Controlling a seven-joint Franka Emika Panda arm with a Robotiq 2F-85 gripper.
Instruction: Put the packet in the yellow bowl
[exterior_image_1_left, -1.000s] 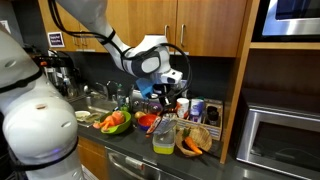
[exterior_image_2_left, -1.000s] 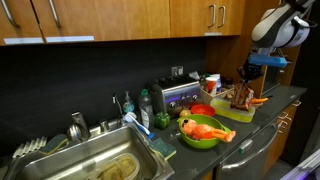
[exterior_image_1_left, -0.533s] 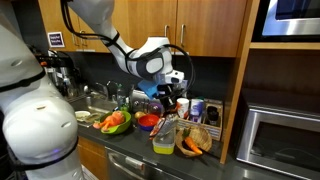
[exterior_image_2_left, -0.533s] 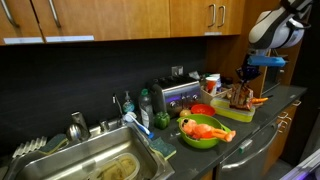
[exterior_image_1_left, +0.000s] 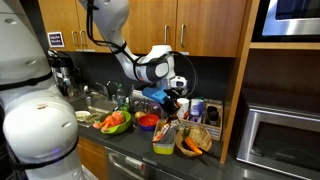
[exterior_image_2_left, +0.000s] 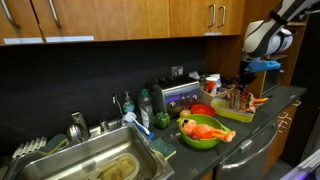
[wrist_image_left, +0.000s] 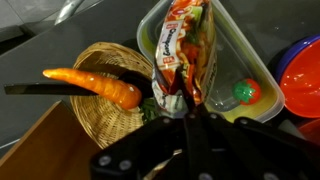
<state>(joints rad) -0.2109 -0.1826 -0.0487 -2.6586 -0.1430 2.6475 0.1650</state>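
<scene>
Next, my gripper will lower the hanging packet toward the opening of the yellow bowl and release it there, since that opening lies below my gripper.
My gripper (wrist_image_left: 188, 108) is shut on the packet (wrist_image_left: 183, 55), a reddish-orange crinkly snack packet held by one end. The packet hangs over the opening of the yellow bowl (wrist_image_left: 247, 52), a translucent yellow-green tub; I cannot tell whether it touches the tub. In both exterior views the gripper (exterior_image_1_left: 171, 101) (exterior_image_2_left: 241, 86) hovers just above the tub (exterior_image_1_left: 162, 141) (exterior_image_2_left: 233, 112), with the packet (exterior_image_1_left: 167, 116) (exterior_image_2_left: 238, 98) below it.
A small red and green toy (wrist_image_left: 246, 93) lies in the tub. A woven basket (wrist_image_left: 98, 122) with a carrot (wrist_image_left: 95, 85) stands beside it, a red bowl (wrist_image_left: 305, 72) on the other side. A green bowl (exterior_image_2_left: 200, 137), toaster (exterior_image_2_left: 175, 95) and sink (exterior_image_2_left: 90, 160) stand further along the counter.
The arm has moved a little down and sideways with the packet, bringing it lower over the tub. Nothing else has moved.
</scene>
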